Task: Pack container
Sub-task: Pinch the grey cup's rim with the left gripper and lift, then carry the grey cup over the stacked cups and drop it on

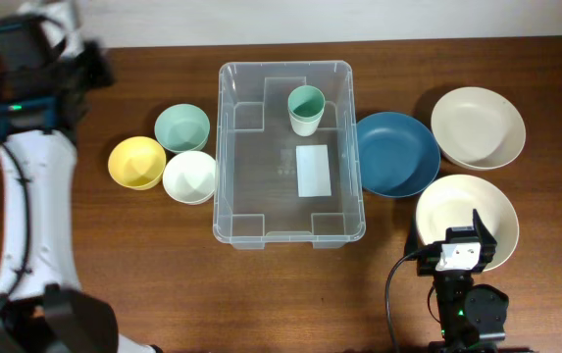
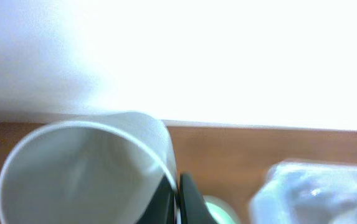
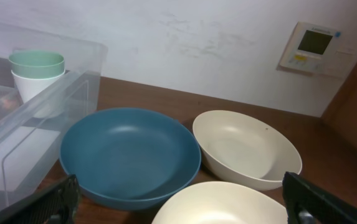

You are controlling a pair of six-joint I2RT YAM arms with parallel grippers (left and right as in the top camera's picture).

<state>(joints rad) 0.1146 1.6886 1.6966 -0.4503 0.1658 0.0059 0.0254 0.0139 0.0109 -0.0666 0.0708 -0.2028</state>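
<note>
The grey cup in my left gripper will go right in the overhead view next, and I will lower it and let go of it inside the mint-green cup's opening (image 1: 307, 100), which is open and empty there.
The clear plastic container (image 1: 236, 196) stands mid-table with a white label (image 1: 314, 170) on its base. At its back stands a mint-green cup nested in a white cup (image 1: 305, 108), also seen in the right wrist view (image 3: 36, 68). My left gripper (image 2: 177, 202) is shut on the rim of a grey cup (image 2: 85, 168), raised at the table's far left corner (image 1: 50, 12). Over the nearer cream bowl (image 3: 228, 205), my right gripper (image 3: 184, 211) is open, holding nothing.
Left of the container lie a yellow bowl (image 1: 136, 162), a mint bowl (image 1: 181, 127) and a white bowl (image 1: 189, 176). To its right are a blue bowl (image 1: 396, 153), a far cream bowl (image 1: 478, 127) and the near cream bowl (image 1: 462, 211).
</note>
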